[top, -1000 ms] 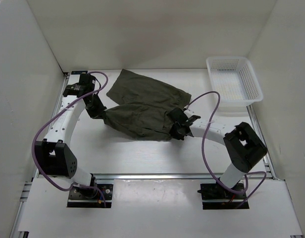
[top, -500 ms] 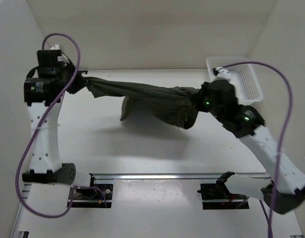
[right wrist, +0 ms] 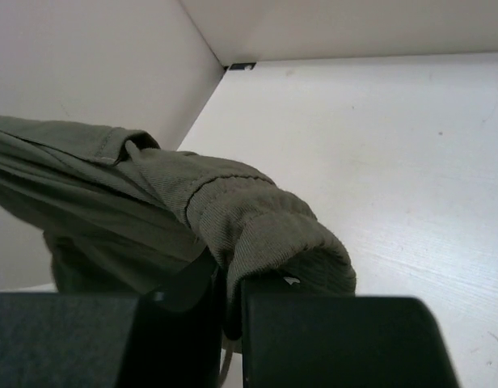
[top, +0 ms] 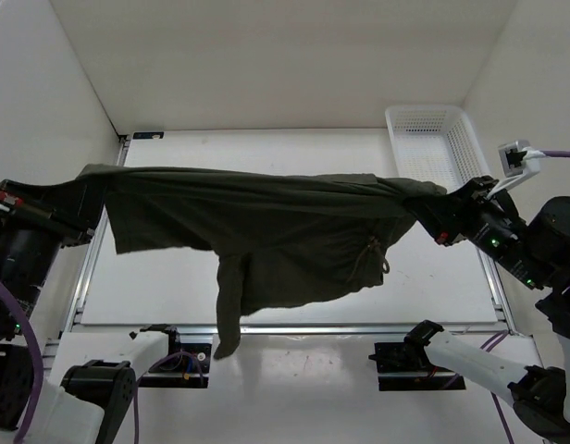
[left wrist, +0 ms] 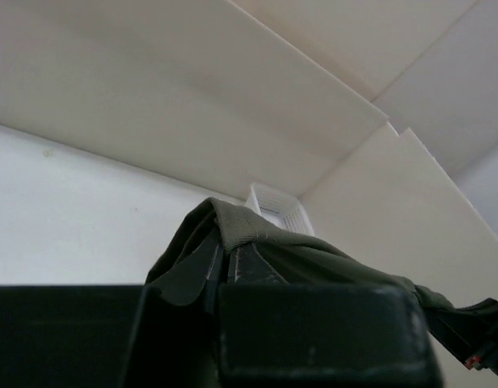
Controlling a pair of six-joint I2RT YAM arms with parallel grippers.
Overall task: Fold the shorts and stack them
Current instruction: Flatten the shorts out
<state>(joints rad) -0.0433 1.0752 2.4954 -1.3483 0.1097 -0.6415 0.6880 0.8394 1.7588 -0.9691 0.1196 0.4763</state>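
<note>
I should next move my left gripper outward and down and let go of the stretched shorts on the bare far tabletop. The tabletop lies clear below and outward of my left gripper.
The dark olive-green shorts (top: 266, 222) hang stretched wide in the air above the table, close to the overhead camera. My left gripper (top: 77, 190) is shut on their left end; in the left wrist view the fabric (left wrist: 257, 242) bunches between my fingers. My right gripper (top: 428, 215) is shut on the right end, where the ribbed waistband (right wrist: 257, 218) folds over the jaws. One leg (top: 231, 305) dangles down from the middle, and a drawstring (top: 368, 259) hangs at the right.
A white plastic basket (top: 433, 143) stands at the back right of the white table (top: 294, 139). White walls enclose the table on three sides. The arm bases (top: 165, 356) sit at the near edge.
Both arms have risen high and moved apart, lifting the shorts off the table and pulling them taut between the grippers; they now hang spread out.
</note>
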